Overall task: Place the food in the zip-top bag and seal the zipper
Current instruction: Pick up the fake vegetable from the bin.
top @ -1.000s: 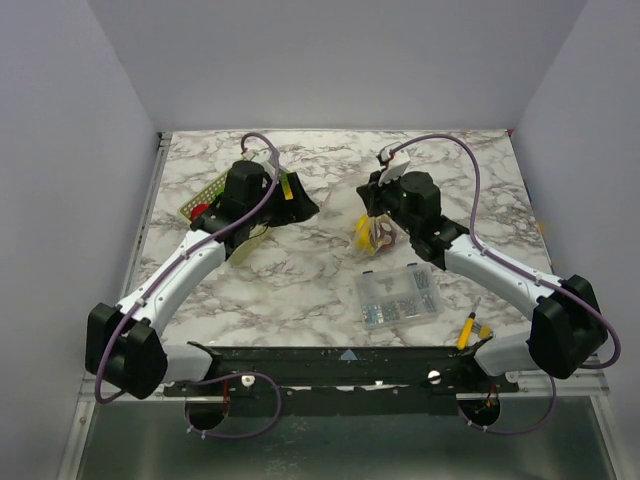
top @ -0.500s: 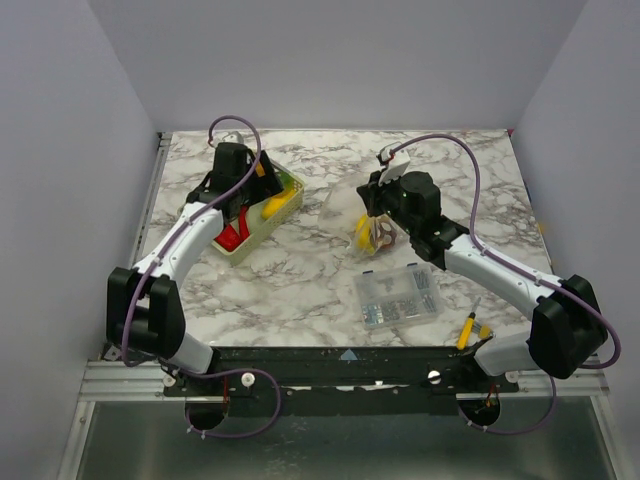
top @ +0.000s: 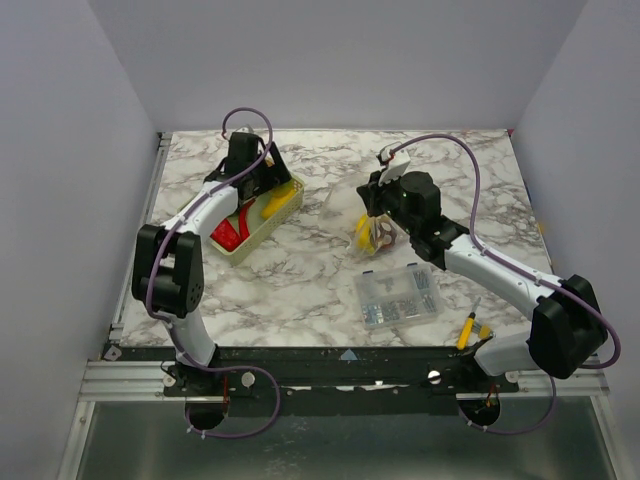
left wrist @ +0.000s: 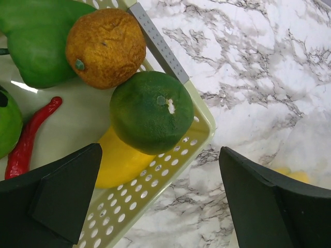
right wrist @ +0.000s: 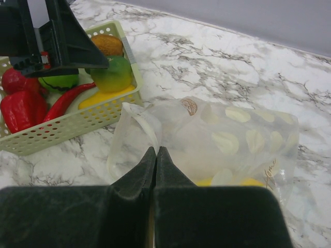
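Observation:
The fruit lies uncovered in the basket's corner. Next, my left gripper will go down open around the dark green fruit (left wrist: 151,111) and close its fingers on the fruit's opposite sides.
The pale yellow-green basket (top: 236,250) holds the food: a dark green fruit (left wrist: 151,111), an orange (left wrist: 106,46), a green pepper (left wrist: 36,41), a red chili (left wrist: 28,144) and a yellow piece (left wrist: 121,163). My left gripper (left wrist: 160,206) hangs open and empty over the basket's right end (top: 268,185). The dotted clear zip-top bag (right wrist: 232,137) lies right of the basket with yellow food (right wrist: 248,182) inside. My right gripper (right wrist: 156,152) is shut on the bag's mouth edge, by the zipper strip (right wrist: 149,128), and holds it up (top: 375,218).
A rigid clear compartment box of small metal parts (top: 397,295) sits near the front, right of centre. A yellow-handled tool (top: 466,333) lies at the front right edge. A red pepper (right wrist: 18,111) lies at the basket's left end.
The left arm has folded back and swung its gripper toward the basket's far right end, still open. The right gripper and the bag have not moved.

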{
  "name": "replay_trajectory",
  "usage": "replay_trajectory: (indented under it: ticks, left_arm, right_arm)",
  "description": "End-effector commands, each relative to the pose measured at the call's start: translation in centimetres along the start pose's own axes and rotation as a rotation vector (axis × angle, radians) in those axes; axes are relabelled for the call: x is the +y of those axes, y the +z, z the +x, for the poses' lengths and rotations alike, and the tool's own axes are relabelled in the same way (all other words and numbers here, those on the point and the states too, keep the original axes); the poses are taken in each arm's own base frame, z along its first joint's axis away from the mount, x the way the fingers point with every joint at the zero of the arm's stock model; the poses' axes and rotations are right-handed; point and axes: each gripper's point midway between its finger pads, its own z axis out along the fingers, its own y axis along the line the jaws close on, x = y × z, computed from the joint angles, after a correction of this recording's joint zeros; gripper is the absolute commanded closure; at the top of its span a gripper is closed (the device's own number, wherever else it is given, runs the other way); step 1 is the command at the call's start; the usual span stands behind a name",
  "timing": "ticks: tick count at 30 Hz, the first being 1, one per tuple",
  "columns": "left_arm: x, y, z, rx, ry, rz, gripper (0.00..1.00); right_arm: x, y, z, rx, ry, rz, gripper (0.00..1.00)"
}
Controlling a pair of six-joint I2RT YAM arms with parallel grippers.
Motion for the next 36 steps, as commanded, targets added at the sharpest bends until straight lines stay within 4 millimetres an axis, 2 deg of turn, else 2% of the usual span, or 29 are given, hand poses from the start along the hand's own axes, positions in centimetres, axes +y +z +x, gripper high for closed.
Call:
replay_trajectory:
  ticks: [1, 12, 17, 20, 24, 31, 36]
  left_arm:
    - [-0.5, 1.2, -0.7, -0.006, -0.015, 0.014, 0.02]
    - [0.0, 3.4, 0.4, 0.053, -0.018, 0.006, 0.12]
    - [0.1, 2.9, 0.5, 0.054, -0.007, 0.014, 0.34]
    - [0.3, 1.7, 0.1, 0.034, 0.018, 0.013, 0.51]
    - [0.1, -0.2, -0.5, 0.01, 0.064, 0.027, 0.68]
    - [-0.7, -4.4, -1.6, -0.041, 0.121, 0.06, 0.79]
    - [-1.8, -7.5, -1.2, -0.043, 0.132, 0.136, 0.82]
  right_arm:
    - [-0.6, 0.3, 0.0, -0.005, -0.009, 0.025, 0.99]
    - [-0.7, 0.8, 0.6, 0.016, -0.015, 0.03, 0.99]
    - [-0.7, 1.0, 0.9, 0.023, -0.016, 0.031, 0.99]
    - [-0.7, 1.1, 1.0, 0.026, -0.017, 0.031, 0.99]
    - [-0.7, 0.9, 0.8, 0.022, -0.019, 0.031, 0.99]
    - [-0.7, 0.8, 0.6, 0.018, -0.018, 0.029, 0.99]
    - [-0.7, 0.7, 0.5, 0.017, -0.019, 0.032, 0.99]
